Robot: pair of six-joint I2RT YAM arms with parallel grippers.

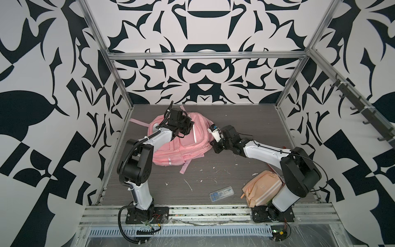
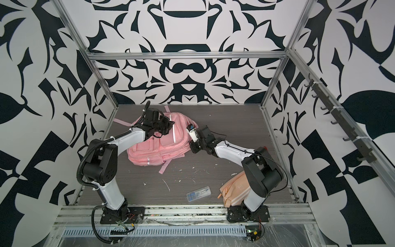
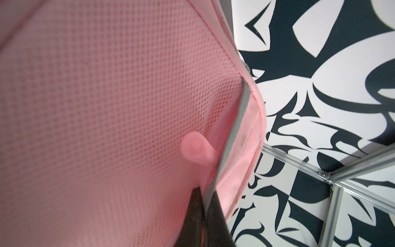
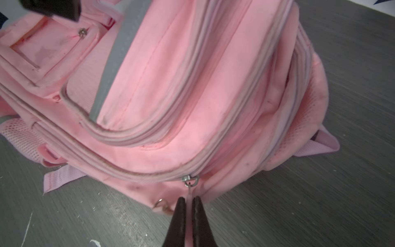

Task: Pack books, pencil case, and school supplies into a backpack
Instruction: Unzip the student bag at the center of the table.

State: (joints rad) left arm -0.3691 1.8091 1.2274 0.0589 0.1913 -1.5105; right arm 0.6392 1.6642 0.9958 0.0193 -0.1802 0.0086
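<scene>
The zipper track runs along the backpack's near side toward the mesh pocket (image 4: 25, 139), so next my right gripper will draw the pink zipper pull (image 4: 189, 195) back that way and release it.
The pink backpack (image 1: 179, 145) (image 2: 154, 149) lies on the grey table at the back left. My left gripper (image 1: 190, 125) (image 3: 203, 193) sits on its upper part, shut on the fabric at a grey reflective strip (image 3: 234, 136). At the pack's right side, my right gripper (image 1: 212, 145) (image 4: 189, 202) is shut on the pink zipper pull (image 4: 189, 195) just below a metal slider (image 4: 189, 179). The peach pencil case (image 1: 261, 188) (image 2: 234, 189) rests at the front right against the right arm's base. The clear school supplies box (image 1: 221, 193) (image 2: 198, 193) lies left of it. The books are hidden.
Pink straps (image 1: 185, 167) trail from the backpack toward the table's middle. White scraps (image 1: 189, 185) dot the table. A thin red edge (image 1: 284, 147) peeks from behind the right arm. An aluminium frame and patterned walls enclose the table.
</scene>
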